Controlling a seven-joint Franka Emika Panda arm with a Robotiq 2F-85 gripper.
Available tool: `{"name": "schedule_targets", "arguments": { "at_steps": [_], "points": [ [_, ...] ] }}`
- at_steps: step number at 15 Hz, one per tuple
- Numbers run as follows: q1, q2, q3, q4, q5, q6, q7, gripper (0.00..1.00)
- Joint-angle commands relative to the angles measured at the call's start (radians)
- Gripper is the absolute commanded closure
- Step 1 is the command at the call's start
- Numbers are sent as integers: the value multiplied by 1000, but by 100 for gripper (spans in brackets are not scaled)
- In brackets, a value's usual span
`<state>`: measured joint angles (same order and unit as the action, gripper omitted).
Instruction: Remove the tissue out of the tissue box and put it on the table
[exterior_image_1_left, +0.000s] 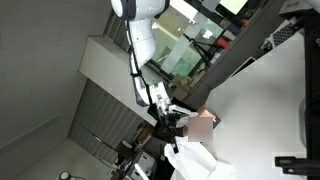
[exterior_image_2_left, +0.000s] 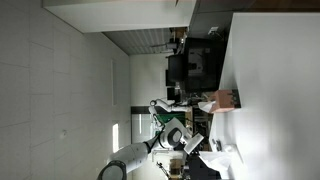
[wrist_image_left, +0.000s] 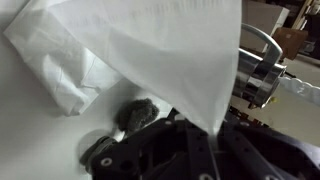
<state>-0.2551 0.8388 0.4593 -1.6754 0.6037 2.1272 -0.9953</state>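
I will next lower my gripper toward the white sheet on the tabletop below and let go of the tissue, because the tissue already hangs from my fingers clear of the box.
In the wrist view a large white tissue spreads out from my gripper, whose dark jaws are shut on its narrow end. In an exterior view the gripper is next to the pinkish tissue box on the white table, and a white sheet shows beside them. In an exterior view the box stands at the table's edge with the tissue drawn out toward the gripper. The box is hidden in the wrist view.
Both exterior views are rotated sideways. A dark monitor and desk clutter stand beyond the table. Dark frames and shelving lie behind the arm. A metal rounded object is at the right of the wrist view.
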Motion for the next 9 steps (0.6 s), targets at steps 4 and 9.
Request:
{"name": "schedule_targets", "arguments": {
  "at_steps": [4, 9],
  "points": [
    [152, 2, -159, 72, -41, -89, 160, 100],
    [187, 40, -196, 130, -71, -199, 269, 100]
  ]
}}
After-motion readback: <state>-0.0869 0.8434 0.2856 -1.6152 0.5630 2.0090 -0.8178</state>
